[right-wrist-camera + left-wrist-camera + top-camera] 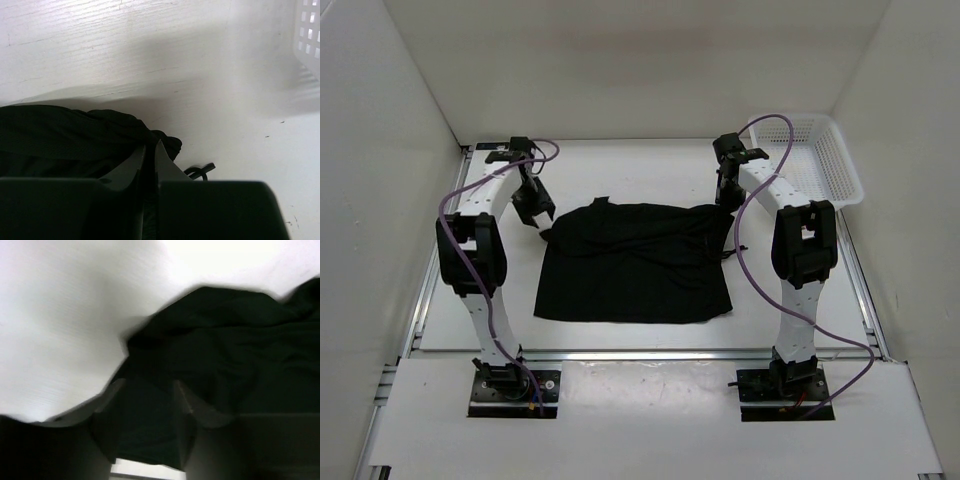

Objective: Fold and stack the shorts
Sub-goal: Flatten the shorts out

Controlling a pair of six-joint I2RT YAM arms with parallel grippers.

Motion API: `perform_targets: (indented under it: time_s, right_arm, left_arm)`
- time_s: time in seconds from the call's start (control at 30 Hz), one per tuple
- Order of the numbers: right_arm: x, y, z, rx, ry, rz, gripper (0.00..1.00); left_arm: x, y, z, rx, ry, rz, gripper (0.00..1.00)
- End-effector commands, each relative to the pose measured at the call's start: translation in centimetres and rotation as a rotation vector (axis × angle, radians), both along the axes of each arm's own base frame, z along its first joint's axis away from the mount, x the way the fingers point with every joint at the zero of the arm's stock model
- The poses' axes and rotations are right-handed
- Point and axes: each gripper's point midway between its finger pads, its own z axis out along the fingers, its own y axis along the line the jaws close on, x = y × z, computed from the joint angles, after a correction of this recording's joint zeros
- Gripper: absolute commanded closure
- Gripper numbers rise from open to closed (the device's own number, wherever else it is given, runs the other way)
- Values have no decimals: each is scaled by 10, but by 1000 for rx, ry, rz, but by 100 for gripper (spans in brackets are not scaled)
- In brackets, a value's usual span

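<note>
My right gripper needs to lift the shorts' bunched edge, carry it slightly outward and release it in the air above the tabletop, so that it drops toward the bare part before the back wall, as that part of the tabletop lies outward of the gripper.
The black shorts lie spread on the white table, folded into a rough rectangle. My left gripper is at their far left corner. In the left wrist view its jaws stand wide apart, with the black fabric lying between them. My right gripper is at the far right corner. In the right wrist view it is pinched shut on a bunched edge of the shorts. A black drawstring loop sticks out beside it.
A white plastic basket stands at the back right and shows in the right wrist view. White walls enclose the table on three sides. Purple cables run along both arms.
</note>
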Motion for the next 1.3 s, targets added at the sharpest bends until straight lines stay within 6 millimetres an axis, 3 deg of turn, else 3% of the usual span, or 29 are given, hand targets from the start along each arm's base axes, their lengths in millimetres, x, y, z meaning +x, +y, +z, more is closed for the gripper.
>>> perform_targets:
  time_s: [0.0, 0.03, 0.07, 0.13, 0.17, 0.23, 0.27, 0.3, 0.33, 0.37, 0.4, 0.43, 0.53, 0.7, 0.87, 1.07, 1.17, 1.2, 1.23, 1.27]
  right_arm:
    - [-1, -5, 3, -15, -9, -13, 100]
    - [-1, -5, 3, -15, -9, -13, 100]
    - [-3, -5, 0, -17, 0, -13, 100]
    - [-1, -5, 0, -15, -8, -13, 100]
    - [-1, -5, 0, -15, -9, -13, 100]
    - [-1, -3, 0, -6, -6, -9, 100]
    - [-1, -3, 0, -6, -6, -9, 100]
    - [-1, -3, 0, -6, -6, -9, 100]
    - [-1, -3, 0, -6, -6, -9, 100]
    - [-1, -3, 0, -6, -6, -9, 100]
    - [-2, -2, -4, -1, 5, -6, 100]
    - [-2, -2, -4, -1, 5, -6, 100]
    - [-2, -2, -4, -1, 5, -6, 100]
    - [-2, -2, -8, -3, 14, -6, 100]
    - [-2, -2, -8, -3, 14, -6, 100]
    - [-3, -2, -12, -6, 23, -6, 100]
    - [-3, -2, -12, -6, 23, -6, 100]
    - [-3, -2, -12, -6, 23, -6, 100]
    - [-3, -2, -12, -6, 23, -6, 100]
    - [-3, -2, -12, -6, 23, -6, 100]
  left_arm:
    - [35, -6, 53, 2, -178, -2, 42]
    - [47, -11, 71, 10, -226, -22, 27]
    - [56, -16, 71, 8, -235, -31, 22]
    - [71, -36, 76, -6, -260, -79, 28]
    - [92, -47, 76, -19, -285, -107, 42]
    - [105, -67, 68, -32, -270, -170, 50]
    - [121, -89, 90, -47, -337, -215, 50]
    - [123, -100, 56, -50, -255, -248, 50]
    - [125, -118, 51, -54, -253, -278, 47]
    - [136, -131, 61, -69, -304, -306, 43]
    - [136, -141, 44, -86, -275, -326, 38]
    - [135, -154, 36, -89, -274, -349, 31]
    - [134, -178, 20, -97, -273, -390, 23]
    - [135, -179, -9, -23, -239, -393, 27]
    - [136, -168, -16, 35, -227, -361, 46]
    - [133, -156, -20, 94, -211, -340, 42]
    - [132, -155, -30, 101, -191, -350, 44]
    - [130, -154, -31, 106, -181, -360, 50]
    - [129, -154, -36, 107, -172, -360, 70]
    - [129, -155, -36, 99, -171, -364, 83]
